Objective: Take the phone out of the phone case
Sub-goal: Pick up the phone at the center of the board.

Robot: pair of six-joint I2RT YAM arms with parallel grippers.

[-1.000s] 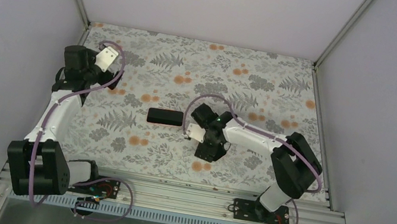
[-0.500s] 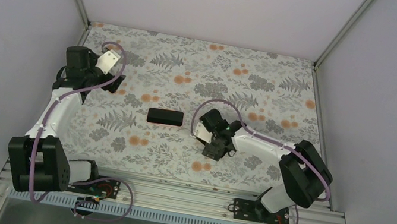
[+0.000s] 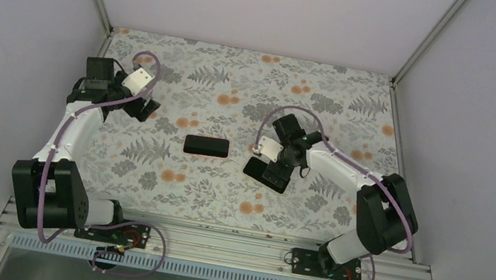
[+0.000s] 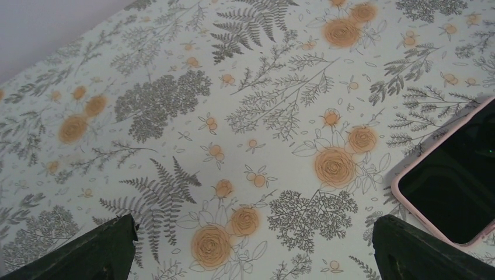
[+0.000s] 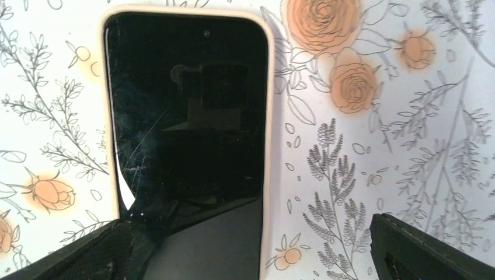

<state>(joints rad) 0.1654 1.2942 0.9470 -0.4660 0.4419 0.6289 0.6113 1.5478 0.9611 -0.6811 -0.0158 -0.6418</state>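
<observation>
One finger overlaps the phone's near half, down-left in the wrist view, so my right gripper should shift there and lower next.
The first phone (image 3: 206, 146) lies flat and screen up on the floral table, its dark glass framed by the pale pink phone case (image 5: 266, 116). In the right wrist view the second phone (image 5: 187, 111) runs lengthwise away from my right gripper (image 5: 257, 256), whose left finger overlaps the near end of the second phone. That gripper (image 3: 266, 171) is open, over the second phone to the right of the first. My left gripper (image 3: 143, 107) hovers open to the first phone's upper left. Its wrist view shows one short end of the first phone (image 4: 461, 175) at the right edge, beyond the open left gripper (image 4: 257, 259).
A patterned cloth (image 3: 238, 86) with ferns and orange roses covers the table. White walls close in the back and both sides. An aluminium rail (image 3: 214, 240) with the arm bases runs along the near edge.
My right gripper has drawn back to the right, away from the first phone's right end, and its arm has swung outward. My left gripper has shifted slightly right, toward the first phone. The first phone has not moved.
</observation>
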